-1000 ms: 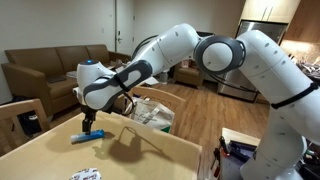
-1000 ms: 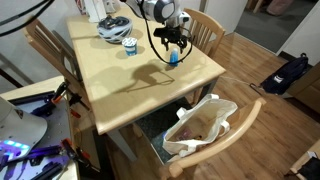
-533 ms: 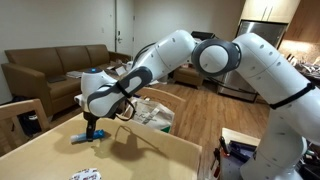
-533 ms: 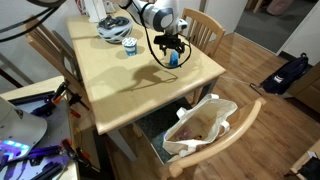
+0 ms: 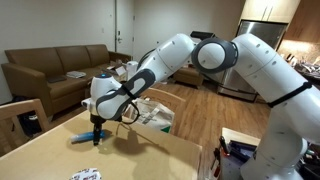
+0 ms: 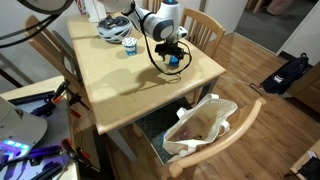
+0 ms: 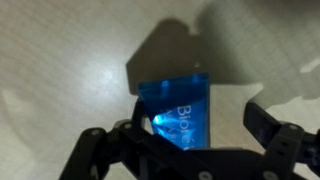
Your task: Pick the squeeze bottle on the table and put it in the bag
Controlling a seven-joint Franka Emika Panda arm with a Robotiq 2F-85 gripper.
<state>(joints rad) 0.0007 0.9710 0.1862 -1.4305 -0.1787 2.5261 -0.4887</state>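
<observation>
The bottle's lettered body (image 7: 182,110) is between my gripper's fingers, so my gripper will stay low over the table next and close them on it.
The squeeze bottle (image 7: 178,105) is translucent blue with white lettering and lies on its side on the light wooden table (image 6: 120,85). It shows near the far table edge in both exterior views (image 5: 80,138) (image 6: 175,61). My gripper (image 7: 200,135) is open and low over the table, with a finger on either side of the bottle; the bottle sits closer to the left finger. The gripper also shows in both exterior views (image 5: 96,139) (image 6: 171,54). The white bag (image 6: 222,104) stands open on a chair beside the table and also appears in an exterior view (image 5: 157,104).
A white-and-grey helmet-like object (image 6: 112,27) and a small cup (image 6: 130,46) sit at the table's far end. Wooden chairs (image 6: 205,28) stand around the table. A dark bag (image 6: 290,72) lies on the floor. A brown sofa (image 5: 50,68) stands behind.
The arm has moved down and slightly sideways, bringing the gripper from above the bottle to table level around it. The bottle has not moved.
</observation>
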